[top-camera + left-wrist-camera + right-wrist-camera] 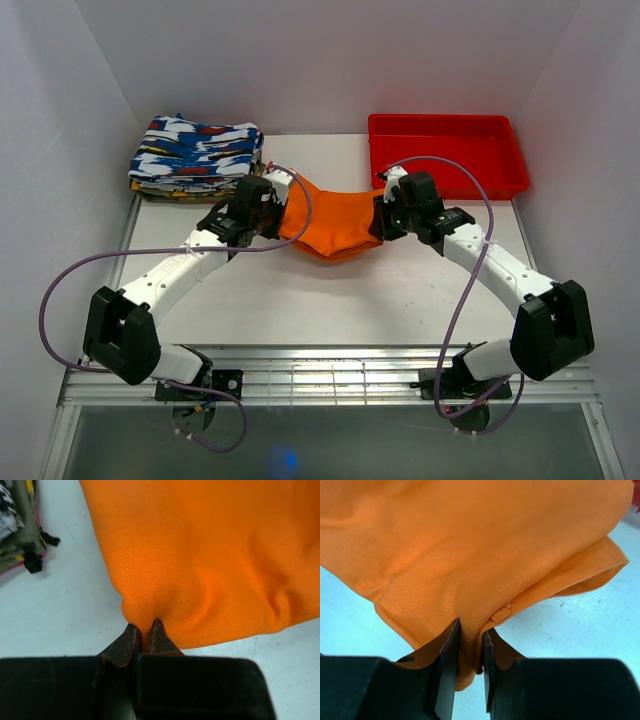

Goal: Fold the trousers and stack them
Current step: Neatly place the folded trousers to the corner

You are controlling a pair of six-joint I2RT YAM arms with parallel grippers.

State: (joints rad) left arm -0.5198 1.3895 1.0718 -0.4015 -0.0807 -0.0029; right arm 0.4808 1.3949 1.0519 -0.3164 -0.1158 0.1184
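Observation:
The trousers' hem needs to go to the left in the top view next, and I will let go of it with my right gripper over the stack's near corner (pixel 246 168), since folded clothes lie piled there.
The bright-orange trousers (pixel 335 225) hang bunched between my two arms near the back middle of the table, sagging toward the table in the middle. My left gripper (pixel 270 215) pinches their left edge. In the left wrist view its jaws (pixel 144 629) are shut on a fold of the orange cloth (pixel 210 555). My right gripper (pixel 387 215) holds the right edge. In the right wrist view a thick folded hem of the trousers (pixel 470 545) fills the narrow gap between its fingertips (pixel 471 632).
A stack of folded blue, white and red patterned clothes (pixel 197 158) lies at the back left, close to my left gripper, and shows at the left wrist view's corner (pixel 15 525). A red plastic tray (pixel 445 150) sits at the back right. White walls enclose the table.

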